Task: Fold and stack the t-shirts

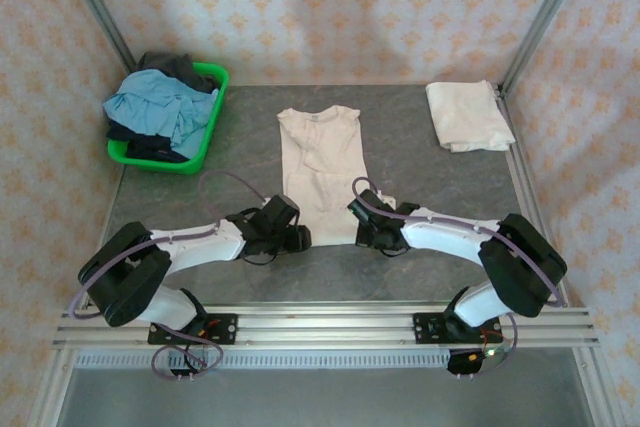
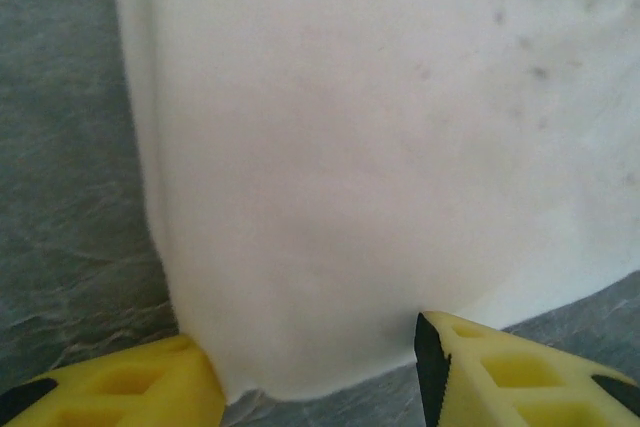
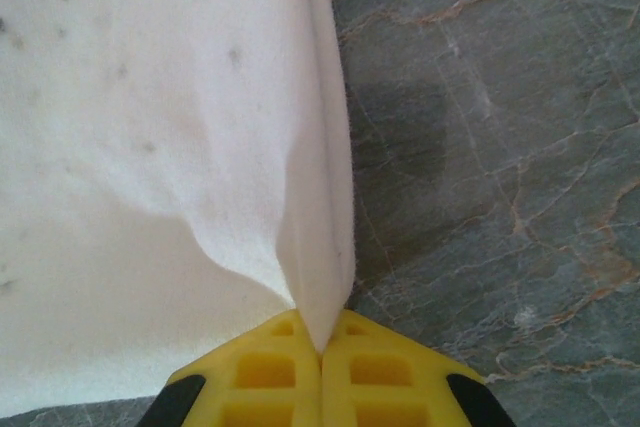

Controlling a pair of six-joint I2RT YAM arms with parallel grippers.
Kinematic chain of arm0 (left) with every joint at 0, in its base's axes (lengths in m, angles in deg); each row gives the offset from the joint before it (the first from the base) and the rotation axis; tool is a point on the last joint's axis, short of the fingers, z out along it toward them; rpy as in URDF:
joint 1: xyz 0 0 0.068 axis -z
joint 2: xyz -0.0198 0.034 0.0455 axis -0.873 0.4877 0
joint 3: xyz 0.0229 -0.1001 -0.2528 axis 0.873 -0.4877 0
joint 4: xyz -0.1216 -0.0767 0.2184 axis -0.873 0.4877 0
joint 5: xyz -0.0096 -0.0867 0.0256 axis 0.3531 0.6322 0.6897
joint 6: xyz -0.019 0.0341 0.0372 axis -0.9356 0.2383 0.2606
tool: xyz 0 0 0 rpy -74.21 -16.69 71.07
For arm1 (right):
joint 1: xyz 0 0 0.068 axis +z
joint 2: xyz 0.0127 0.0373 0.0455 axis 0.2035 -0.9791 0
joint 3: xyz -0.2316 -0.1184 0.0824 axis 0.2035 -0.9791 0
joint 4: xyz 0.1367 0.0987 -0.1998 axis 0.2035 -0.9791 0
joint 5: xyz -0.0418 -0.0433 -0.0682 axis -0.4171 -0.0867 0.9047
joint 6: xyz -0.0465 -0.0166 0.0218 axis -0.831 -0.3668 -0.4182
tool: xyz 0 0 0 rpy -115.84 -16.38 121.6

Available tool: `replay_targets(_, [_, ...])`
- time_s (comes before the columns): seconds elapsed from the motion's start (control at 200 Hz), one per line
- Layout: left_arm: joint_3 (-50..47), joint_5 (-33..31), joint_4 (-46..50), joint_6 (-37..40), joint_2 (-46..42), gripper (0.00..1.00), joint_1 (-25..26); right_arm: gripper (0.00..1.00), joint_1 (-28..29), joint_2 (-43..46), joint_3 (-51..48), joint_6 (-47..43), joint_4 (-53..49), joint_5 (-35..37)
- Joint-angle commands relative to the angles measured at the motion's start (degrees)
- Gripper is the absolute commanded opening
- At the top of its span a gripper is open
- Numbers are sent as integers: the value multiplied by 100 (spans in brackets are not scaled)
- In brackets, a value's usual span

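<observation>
My right gripper rises next, carries the fold outward to above the middle t-shirt's shoulder nearer the second t-shirt (image 1: 349,116) and releases, since the middle t-shirt lies full length.
A cream t-shirt (image 1: 320,172) lies flat mid-table with its sides folded in, collar to the back. My left gripper (image 1: 300,238) is at the shirt's near left corner. In the left wrist view its jaws (image 2: 318,379) stand open, one yellow finger (image 2: 150,387) on each side of the t-shirt's hem (image 2: 330,247), which lies between them unpinched. My right gripper (image 1: 364,235) is at the near right corner. It (image 3: 322,349) is shut on a raised fold of the t-shirt's edge (image 3: 318,247). A second cream t-shirt (image 1: 468,115) lies folded at the back right.
A green basket (image 1: 213,77) at the back left holds a light blue garment (image 1: 160,107) and dark clothing. Metal frame posts stand at the table's back corners. Bare grey tabletop (image 1: 245,132) lies on both sides of the middle shirt.
</observation>
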Motion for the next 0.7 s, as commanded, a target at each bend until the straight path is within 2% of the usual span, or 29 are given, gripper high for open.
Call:
replay_targets(0.0, [48, 43, -199, 29, 256, 47, 13, 0, 38, 70, -126, 87, -18, 83])
replay_targets(0.145, [29, 71, -179, 43, 193, 28, 9, 0, 38, 193, -117, 88, -104, 131])
replay_targets(0.175, [28, 134, -216, 45, 159, 21, 16, 0, 38, 228, -100, 86, -121, 134])
replay_targets(0.225, [15, 381, -360, 107, 92, 0, 13, 0, 38, 277, -73, 75, -162, 132])
replay_targets(0.36, [61, 557, -180, 266, -315, 0, 10, 0, 32, 451, 17, 34, -397, 225])
replay_targets(0.571, [396, -148, 1173, 381, -1250, 0, -70, 0, 38, 998, 462, -73, -966, 553])
replay_targets(0.696, [623, -360, 1557, 397, -1603, 0, -299, 0, 38, 1211, 946, -222, -1044, 715])
